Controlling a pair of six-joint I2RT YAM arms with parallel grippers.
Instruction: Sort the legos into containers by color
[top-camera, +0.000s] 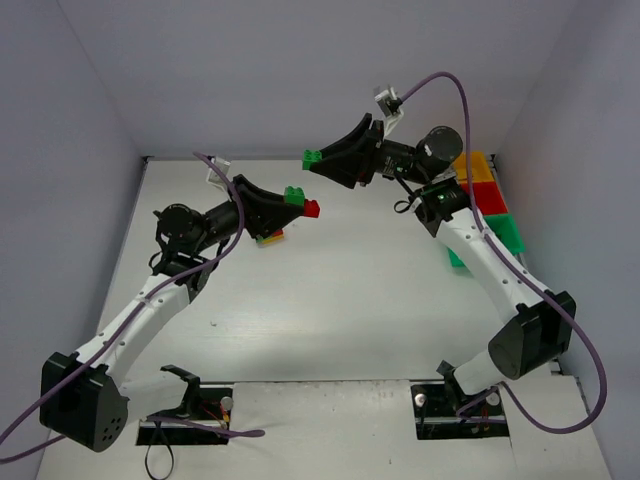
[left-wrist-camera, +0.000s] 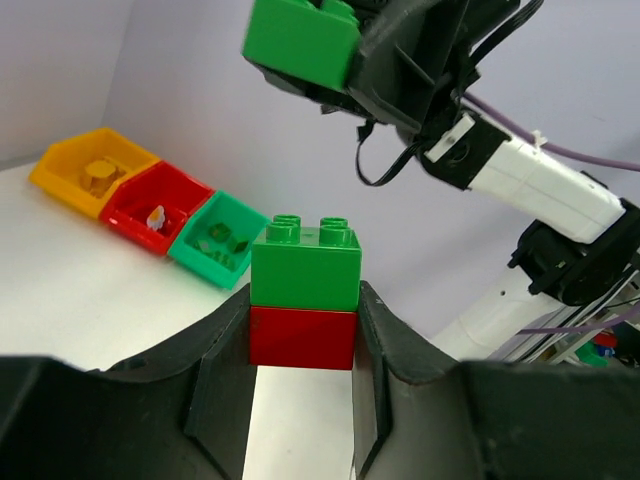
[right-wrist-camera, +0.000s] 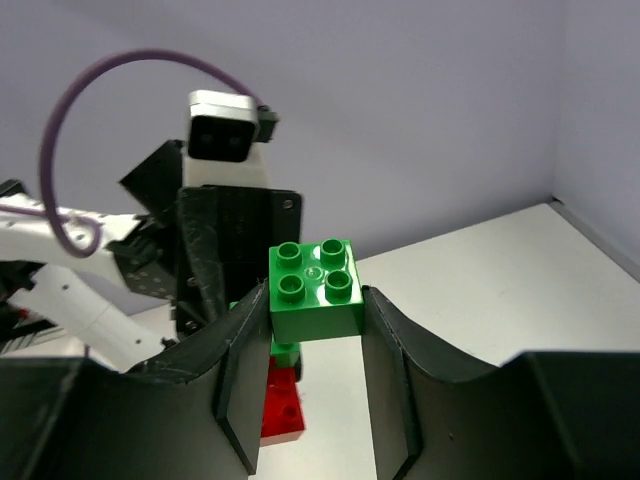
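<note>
The green bin (top-camera: 506, 232) is below my right gripper and to its right in the top view, so that gripper needs to carry the single green lego across and down over it.
My left gripper (top-camera: 298, 203) is held above the table, shut on a two-brick stack: a green lego (left-wrist-camera: 305, 262) stuck on a red lego (left-wrist-camera: 302, 337). The fingers press on the red one. My right gripper (top-camera: 320, 160) is shut on a single green lego (right-wrist-camera: 315, 290) and holds it just above and beyond the stack; it also shows in the left wrist view (left-wrist-camera: 300, 40). The stack's red brick (right-wrist-camera: 282, 408) shows below in the right wrist view. The yellow-orange bin (top-camera: 472, 164), red bin (top-camera: 488, 193) and green bin (top-camera: 506, 232) stand in a row at the far right.
A small clump of yellow, red and green bricks (top-camera: 270, 238) lies on the table under the left gripper. The bins (left-wrist-camera: 95, 170) hold a few small pieces. Walls close in the table on the left, back and right.
</note>
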